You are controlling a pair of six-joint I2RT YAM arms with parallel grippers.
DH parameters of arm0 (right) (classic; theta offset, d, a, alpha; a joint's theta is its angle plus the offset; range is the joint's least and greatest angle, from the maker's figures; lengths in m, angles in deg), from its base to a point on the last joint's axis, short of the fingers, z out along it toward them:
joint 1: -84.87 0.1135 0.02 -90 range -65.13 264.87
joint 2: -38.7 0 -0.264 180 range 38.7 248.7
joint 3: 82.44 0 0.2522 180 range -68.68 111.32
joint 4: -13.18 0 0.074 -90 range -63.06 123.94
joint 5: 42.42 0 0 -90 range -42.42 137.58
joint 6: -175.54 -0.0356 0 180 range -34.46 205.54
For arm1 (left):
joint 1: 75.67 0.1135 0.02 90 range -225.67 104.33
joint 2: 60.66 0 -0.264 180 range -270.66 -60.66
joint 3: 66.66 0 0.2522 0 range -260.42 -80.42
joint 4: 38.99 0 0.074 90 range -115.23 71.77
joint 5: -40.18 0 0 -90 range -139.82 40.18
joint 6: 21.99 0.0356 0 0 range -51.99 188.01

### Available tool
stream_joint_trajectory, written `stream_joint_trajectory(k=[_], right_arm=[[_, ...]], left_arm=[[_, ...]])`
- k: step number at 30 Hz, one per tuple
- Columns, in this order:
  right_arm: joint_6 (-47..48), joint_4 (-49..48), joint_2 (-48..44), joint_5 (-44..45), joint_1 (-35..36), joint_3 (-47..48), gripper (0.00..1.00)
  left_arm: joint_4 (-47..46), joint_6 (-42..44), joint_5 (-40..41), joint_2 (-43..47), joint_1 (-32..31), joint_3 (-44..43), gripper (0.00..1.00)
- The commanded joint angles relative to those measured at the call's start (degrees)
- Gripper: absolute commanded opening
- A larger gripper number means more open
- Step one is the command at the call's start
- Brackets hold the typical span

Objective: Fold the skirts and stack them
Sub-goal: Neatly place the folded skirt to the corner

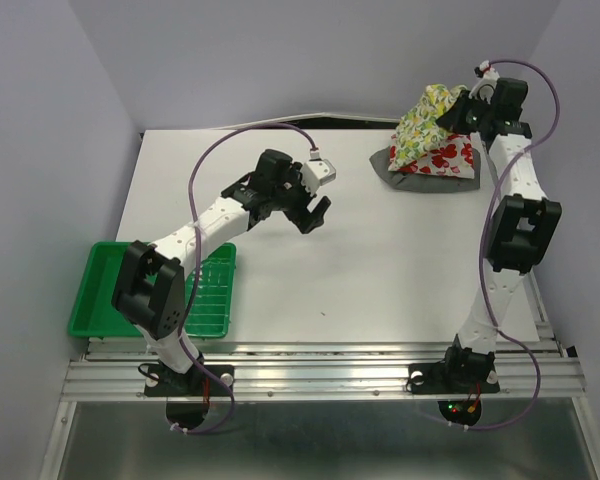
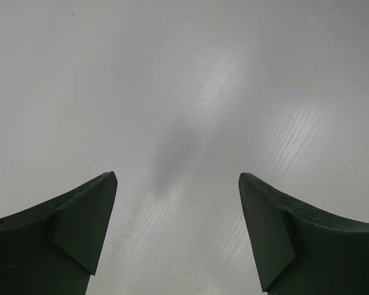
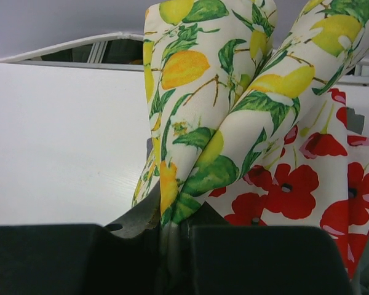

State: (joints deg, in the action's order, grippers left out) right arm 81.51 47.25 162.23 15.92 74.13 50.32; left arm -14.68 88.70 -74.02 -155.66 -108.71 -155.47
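My right gripper moves down onto the bare end of the red-print skirt (image 1: 450, 157) (image 3: 352, 192) next and releases the lemon skirt there, because its pinched cloth still hangs above the pile.
Three skirts lie piled at the table's far right. The lemon skirt (image 1: 421, 122) is lifted off the pile, pinched in my right gripper (image 1: 454, 112), which is shut on its bunched cloth (image 3: 197, 123). Under it lies the red-print skirt (image 1: 450, 157), also in the right wrist view (image 3: 295, 190), on top of the grey skirt (image 1: 410, 176). My left gripper (image 1: 314, 212) is open and empty above bare table near the middle. Its fingers (image 2: 80, 221) frame only white tabletop.
A green plastic tray (image 1: 110, 300) sits at the near left edge, partly under the left arm. The table's back edge and a dark gap run behind the pile (image 1: 310, 123). The right arm (image 1: 520, 230) stands along the right edge.
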Motion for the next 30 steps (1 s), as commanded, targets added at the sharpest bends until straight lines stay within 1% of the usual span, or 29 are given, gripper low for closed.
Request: stream_joint_trajectory(k=[1, 5, 8, 13, 16, 17, 20, 21, 22, 23, 24, 25, 29, 30], right_arm=[[-0.2, -2.4, 1.5, -3.7, -1.8, -2.1, 0.01], [-2.7, -2.0, 4.6, -8.0, -4.6, -2.4, 0.03], [-3.6, -1.7, 6.7, -9.2, -5.3, -2.0, 0.06], [-5.1, -1.8, 8.2, -9.2, -7.0, -2.1, 0.09], [-5.7, -1.8, 8.4, -8.9, -8.2, -2.7, 0.15], [-5.8, -1.7, 8.5, -9.0, -8.2, -2.8, 0.21], [-6.5, -1.8, 8.4, -9.0, -9.3, -2.7, 0.34], [-6.9, -1.8, 8.4, -8.8, -9.3, -2.3, 0.36], [-7.1, -1.8, 8.5, -8.3, -9.9, -2.0, 0.4], [-7.6, -1.9, 8.4, -7.3, -9.9, -1.8, 0.59], [-7.7, -1.8, 8.5, -7.2, -9.9, -1.7, 0.66], [-7.7, -1.5, 8.5, -6.8, -9.9, -1.5, 0.75], [-7.8, -1.5, 7.2, -4.0, -9.9, -2.9, 0.84], [-7.9, -1.5, 6.9, -1.2, -9.9, -3.2, 0.85]], left_arm=[[0.0, 0.7, -1.3, 0.0, -0.3, -3.1, 0.93], [0.4, 0.8, -1.5, -0.1, -0.4, -3.3, 0.93], [0.7, 0.9, -1.5, -0.2, -0.3, -3.4, 0.93], [0.7, 0.8, -1.6, -0.3, -0.4, -3.8, 0.93], [0.7, 0.7, -1.6, -0.4, -0.3, -4.0, 0.93], [0.8, 0.7, -1.6, -0.5, -0.4, -4.0, 0.93], [0.9, 0.7, -1.6, -0.4, -0.4, -3.9, 0.93], [0.9, 0.7, -1.5, -0.5, -0.4, -4.0, 0.93], [0.9, 0.6, -1.4, -0.5, -0.4, -4.0, 0.93], [0.9, 0.6, -1.4, -0.5, -0.4, -4.0, 0.93], [0.9, 0.6, -1.4, -0.5, -0.4, -4.1, 0.93], [1.0, 0.6, -1.1, -0.6, -0.4, -4.2, 0.93], [1.2, 0.3, -0.6, -0.7, -0.4, -5.2, 0.93], [1.5, 0.2, -0.5, -0.7, -0.3, -5.5, 0.93]])
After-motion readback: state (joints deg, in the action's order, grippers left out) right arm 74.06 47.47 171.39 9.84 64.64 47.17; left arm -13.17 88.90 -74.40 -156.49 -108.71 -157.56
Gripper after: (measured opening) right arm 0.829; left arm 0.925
